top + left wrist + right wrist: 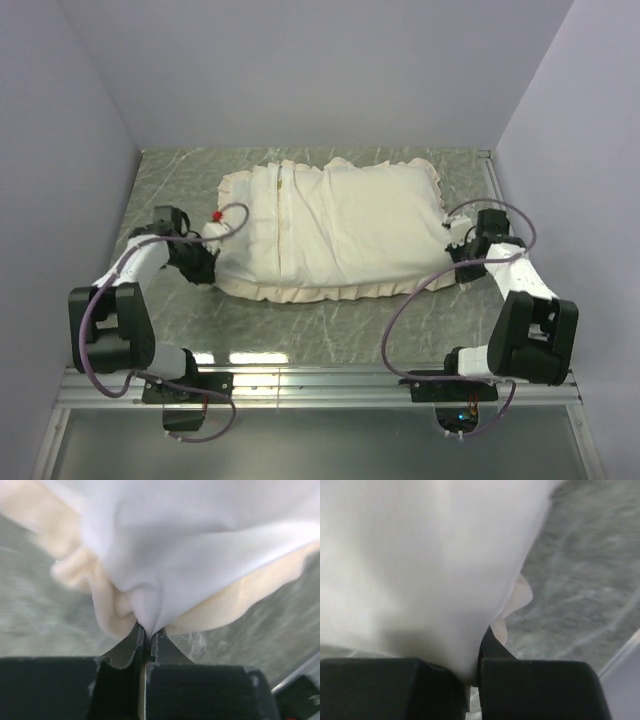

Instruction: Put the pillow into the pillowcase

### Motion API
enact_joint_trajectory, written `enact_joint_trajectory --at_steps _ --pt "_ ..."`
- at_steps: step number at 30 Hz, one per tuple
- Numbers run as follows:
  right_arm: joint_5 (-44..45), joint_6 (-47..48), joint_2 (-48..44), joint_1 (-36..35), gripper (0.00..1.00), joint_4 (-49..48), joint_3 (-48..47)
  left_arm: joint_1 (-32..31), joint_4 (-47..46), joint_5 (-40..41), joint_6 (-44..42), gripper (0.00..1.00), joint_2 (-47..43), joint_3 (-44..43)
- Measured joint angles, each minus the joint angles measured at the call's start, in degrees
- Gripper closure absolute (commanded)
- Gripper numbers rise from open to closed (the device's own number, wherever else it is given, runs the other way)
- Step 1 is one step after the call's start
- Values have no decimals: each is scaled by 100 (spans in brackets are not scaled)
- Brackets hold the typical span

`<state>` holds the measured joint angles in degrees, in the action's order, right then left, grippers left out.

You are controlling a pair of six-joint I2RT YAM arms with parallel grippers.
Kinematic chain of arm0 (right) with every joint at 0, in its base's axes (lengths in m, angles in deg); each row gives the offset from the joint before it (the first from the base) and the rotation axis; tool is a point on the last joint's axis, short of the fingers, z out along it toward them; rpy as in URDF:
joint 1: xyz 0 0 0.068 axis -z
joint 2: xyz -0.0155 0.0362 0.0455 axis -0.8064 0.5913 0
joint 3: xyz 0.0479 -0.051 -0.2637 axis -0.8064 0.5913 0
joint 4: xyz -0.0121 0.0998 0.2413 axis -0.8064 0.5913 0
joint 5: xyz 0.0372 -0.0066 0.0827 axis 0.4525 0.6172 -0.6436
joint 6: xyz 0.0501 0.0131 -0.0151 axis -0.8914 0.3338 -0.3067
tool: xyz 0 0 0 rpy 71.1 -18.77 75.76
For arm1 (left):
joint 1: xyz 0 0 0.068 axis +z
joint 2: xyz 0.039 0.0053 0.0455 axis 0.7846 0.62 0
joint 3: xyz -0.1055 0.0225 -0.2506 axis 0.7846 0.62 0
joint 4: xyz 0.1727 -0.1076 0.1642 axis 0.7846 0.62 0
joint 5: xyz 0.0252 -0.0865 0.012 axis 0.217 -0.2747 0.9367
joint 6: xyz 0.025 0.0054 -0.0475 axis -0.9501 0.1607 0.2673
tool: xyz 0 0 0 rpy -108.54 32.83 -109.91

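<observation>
My right gripper will lift next and carry the fabric outward over the pillowcase's far edge, because both near corners are pinched with the white side up.
The pillowcase [330,230] lies puffed up across the middle of the table, white side up, with cream ruffled trim round it and a seam line [278,220] near its left end. The pillow is hidden. My left gripper [208,263] is at the near-left corner of the pillowcase. In the left wrist view that gripper [147,632] is shut on a pinch of the white fabric [190,545], beside the ruffle [235,600]. My right gripper [456,254] is at the right edge. In the right wrist view it [476,672] is shut on the white fabric [420,555].
The grey marbled table [180,180] is boxed in by pale walls at the left, back and right. A metal rail [320,378] with the arm bases runs along the near edge. A small red mark [216,215] shows by the left wrist.
</observation>
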<state>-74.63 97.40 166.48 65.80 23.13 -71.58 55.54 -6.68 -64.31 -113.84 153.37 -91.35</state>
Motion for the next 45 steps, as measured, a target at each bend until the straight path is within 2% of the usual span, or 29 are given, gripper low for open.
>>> enact_joint_trajectory --at_steps 5,7,11,15,19,24,29,31,34,35,36,37,38,40,42,43,45 --pt "-686 -435 -883 131 100 804 -1401 660 643 -1014 660 100 -293 -1733" --pt "-859 -710 -1167 131 100 791 -2179 798 481 -1305 1113 100 -522 -2492" --pt "-949 -1255 -1460 138 100 562 -3464 933 -313 -1484 2157 100 -1060 -3294" --pt "-846 -1764 -1947 186 100 455 -4201 1043 -1067 -1377 3195 100 -1762 -3519" --pt "-636 -2000 -2570 210 100 306 -4511 1126 -1550 -1054 3836 100 -2514 -3591" --pt "-348 -2048 -3117 249 100 61 -4485 1163 -1996 -743 4087 100 -3121 -3600" --pt "-413 -2028 -2977 251 100 -313 -3849 1152 -2374 -782 4065 100 -2999 -3233" --pt "-538 -2028 -2551 203 100 -337 -3543 1106 -2422 -868 4057 100 -2686 -2951" --pt "-651 -2039 -1486 0 100 -380 -3331 918 -2472 -907 4039 99 -1635 -2702" --pt "-636 -2070 -997 -131 87 -396 -3366 844 -2494 -896 4048 96 -1154 -2728" --pt "-595 -2116 -420 -243 77 -409 -3473 772 -2533 -868 4070 87 -461 -2844" --pt "-481 -2194 221 -365 54 -313 -3731 726 -2492 -859 4124 67 247 -3128" --pt "-372 -2334 929 -461 47 -297 -4087 710 -2511 -811 4183 60 1005 -3508" --pt "-59 -2503 2380 -584 45 129 -5259 737 -2177 -599 4481 48 2496 -4594" --pt "31 -2686 3390 -479 43 452 -6332 879 -1974 -470 4712 41 3626 -5722" --pt "2 -2723 3539 -356 34 533 -6472 984 -1912 -455 4806 34 3880 -5943" --pt "-125 -2728 3414 -13 34 879 -6352 1261 -1602 -468 4811 32 3856 -5862"
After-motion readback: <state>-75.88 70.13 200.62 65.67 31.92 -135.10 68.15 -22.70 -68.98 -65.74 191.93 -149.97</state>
